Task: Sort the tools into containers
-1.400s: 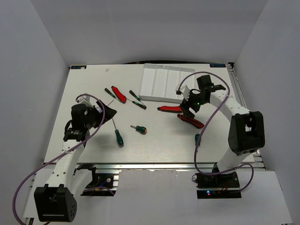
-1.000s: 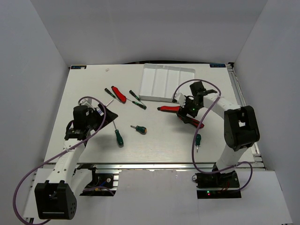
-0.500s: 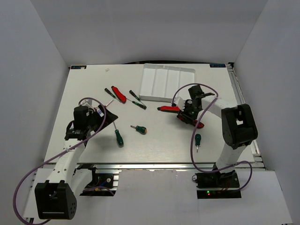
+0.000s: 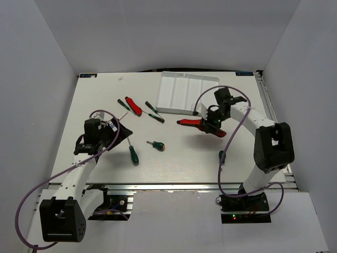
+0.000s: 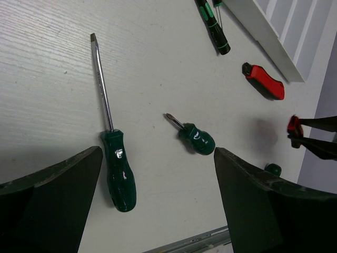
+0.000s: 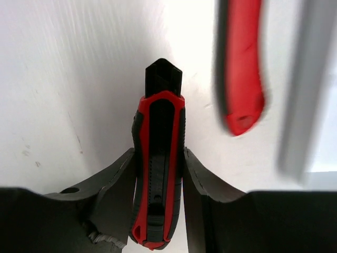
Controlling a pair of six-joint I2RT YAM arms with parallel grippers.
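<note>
The knife points across the dividers. My right gripper will next raise it outward over the white tray's empty end slot [image 4: 208, 92], then turn it and lower it.
My right gripper [image 6: 159, 154] [image 4: 211, 125] is shut on a red-and-black utility knife [image 6: 158, 158], its fingers pressing both long sides. The knife hangs just above the table in front of the white tray [image 4: 187, 92]. A second utility knife [image 4: 189, 122] [image 6: 239, 68] lies just left of it. A third [image 4: 133, 106] lies further left. My left gripper [image 5: 158, 153] [image 4: 118, 129] hangs open over the table with nothing between its fingers. Ahead of it lie a large green-handled screwdriver [image 5: 120, 174] [image 4: 134, 154] and a stubby green one [image 5: 196, 138] [image 4: 156, 145].
Two thin green screwdrivers [image 4: 153, 113] lie by the tray's left front corner. Another stubby green screwdriver [image 4: 222, 156] rests near the right arm's base side. The tray's near rim [image 6: 310, 79] stands close beyond the held knife.
My right gripper came down over the near knife and shut on it. It has since lifted slightly off the table with the knife. The left arm barely moved.
</note>
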